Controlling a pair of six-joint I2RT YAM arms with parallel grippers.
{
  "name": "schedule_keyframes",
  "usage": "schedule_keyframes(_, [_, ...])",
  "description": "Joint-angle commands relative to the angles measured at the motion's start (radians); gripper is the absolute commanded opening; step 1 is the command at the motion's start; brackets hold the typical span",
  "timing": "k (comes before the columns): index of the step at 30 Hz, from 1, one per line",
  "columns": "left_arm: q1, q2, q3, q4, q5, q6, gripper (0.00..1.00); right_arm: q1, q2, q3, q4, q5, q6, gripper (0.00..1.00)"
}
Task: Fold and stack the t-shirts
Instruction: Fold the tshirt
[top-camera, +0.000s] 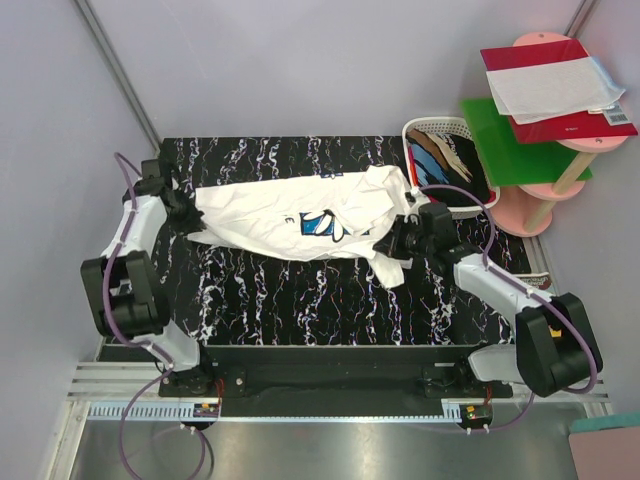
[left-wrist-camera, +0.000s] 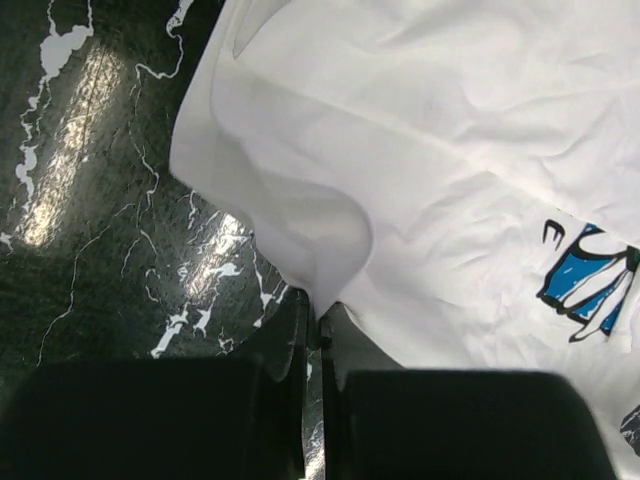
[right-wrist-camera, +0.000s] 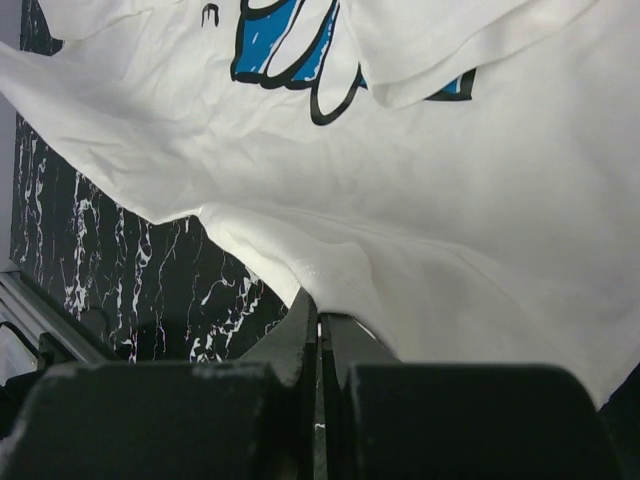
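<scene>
My left gripper draws back over the bare table between it and my base next and releases the t-shirt's edge, because the cloth bunches at the gripper's fingers.
The large white t-shirt (top-camera: 300, 215) with a blue daisy print is stretched, crumpled, between both grippers above the black marbled table (top-camera: 300, 300). My left gripper (top-camera: 185, 215) is shut on its left edge; in the left wrist view the cloth (left-wrist-camera: 420, 180) runs into the closed fingertips (left-wrist-camera: 314, 318). My right gripper (top-camera: 400, 240) is shut on the shirt's right side; in the right wrist view the hem (right-wrist-camera: 330, 270) is pinched between the closed fingertips (right-wrist-camera: 320, 318). A flap of shirt hangs below the right gripper. Other tees, dark and tan, lie in the white basket (top-camera: 425, 130).
The basket stands at the table's back right corner. Beyond it a pink stand (top-camera: 545, 200) carries a green board (top-camera: 520, 150) and a red folder with a white paper sheet (top-camera: 555, 85). Grey walls close the back and sides.
</scene>
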Motion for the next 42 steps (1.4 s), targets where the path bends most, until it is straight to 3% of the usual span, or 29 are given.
schedule_keyframes(1, [-0.008,0.087,0.075,-0.019,-0.006,-0.030,0.00,-0.003,0.040,0.082,0.010,0.003,-0.030,0.00])
schedule_keyframes(10, [-0.022,0.092,0.109,-0.064,-0.008,-0.023,0.00,-0.004,0.101,0.162,-0.007,-0.009,-0.072,0.01])
schedule_keyframes(19, [-0.022,-0.229,-0.170,-0.156,-0.067,-0.042,0.00,-0.004,0.063,0.136,-0.084,-0.052,-0.072,0.01])
schedule_keyframes(27, [-0.021,-0.370,-0.247,-0.225,-0.118,-0.060,0.00,-0.004,0.071,0.119,-0.093,-0.061,-0.084,0.01])
schedule_keyframes(33, [-0.021,-0.281,-0.230,-0.228,-0.173,-0.013,0.00,-0.004,0.098,0.134,-0.093,-0.066,-0.086,0.01])
schedule_keyframes(37, [-0.019,-0.108,-0.215,-0.203,-0.144,0.012,0.00,-0.004,0.117,0.150,-0.093,-0.072,-0.089,0.01])
schedule_keyframes(42, [-0.018,0.002,-0.212,-0.111,-0.060,-0.017,0.00,-0.003,0.141,0.176,-0.094,-0.070,-0.093,0.01])
